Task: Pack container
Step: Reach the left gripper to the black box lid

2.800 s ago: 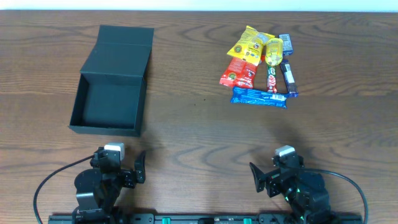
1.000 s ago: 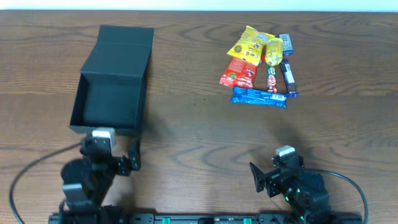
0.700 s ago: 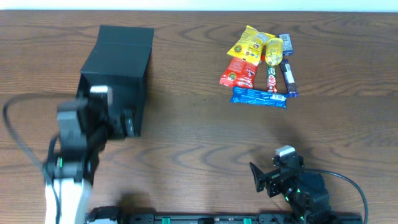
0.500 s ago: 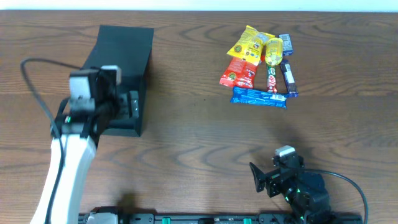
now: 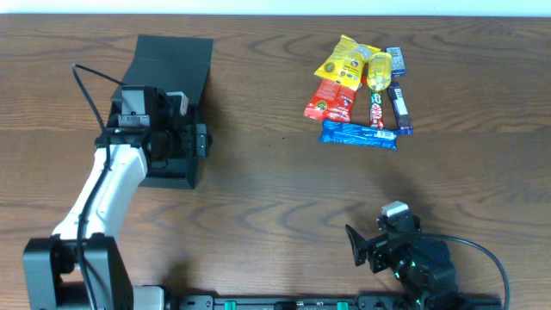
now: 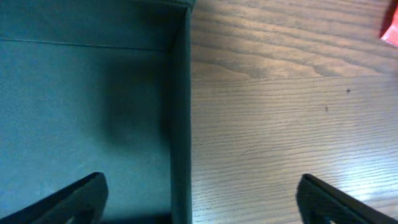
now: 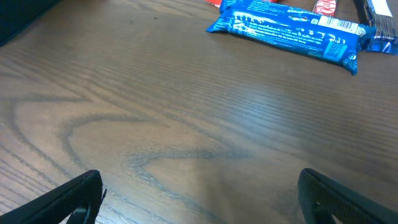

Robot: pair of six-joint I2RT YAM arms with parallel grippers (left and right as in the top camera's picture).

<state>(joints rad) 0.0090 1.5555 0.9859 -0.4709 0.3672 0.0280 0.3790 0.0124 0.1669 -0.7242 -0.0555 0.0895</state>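
The left gripper will next go down over the container's rim and close on the container's side on the snack side (image 5: 199, 158) (image 6: 181, 149), which runs between the gripper's open fingers.
The black container (image 5: 169, 62) lies open at the table's left, its flap lid folded back at the far side. My left gripper (image 5: 191, 129) is open and hangs over the box's right wall. In the left wrist view that wall (image 6: 180, 118) runs between my two open fingers (image 6: 199, 200), with the box floor on the left and bare table on the right. A pile of snack packets (image 5: 357, 90) lies at the far right, with a blue bar (image 5: 359, 134) nearest. My right gripper (image 5: 355, 244) is open and empty near the front edge; its wrist view shows the blue bar (image 7: 286, 34) ahead.
The wood table (image 5: 275, 189) stretches between the box and the snacks. A red packet's corner (image 6: 390, 32) shows at the right edge of the left wrist view. A black cable (image 5: 86, 79) loops from the left arm.
My left arm has swung up from its rest spot at the front edge and reached out over the box, ending above the box's right wall. The right arm has not moved.
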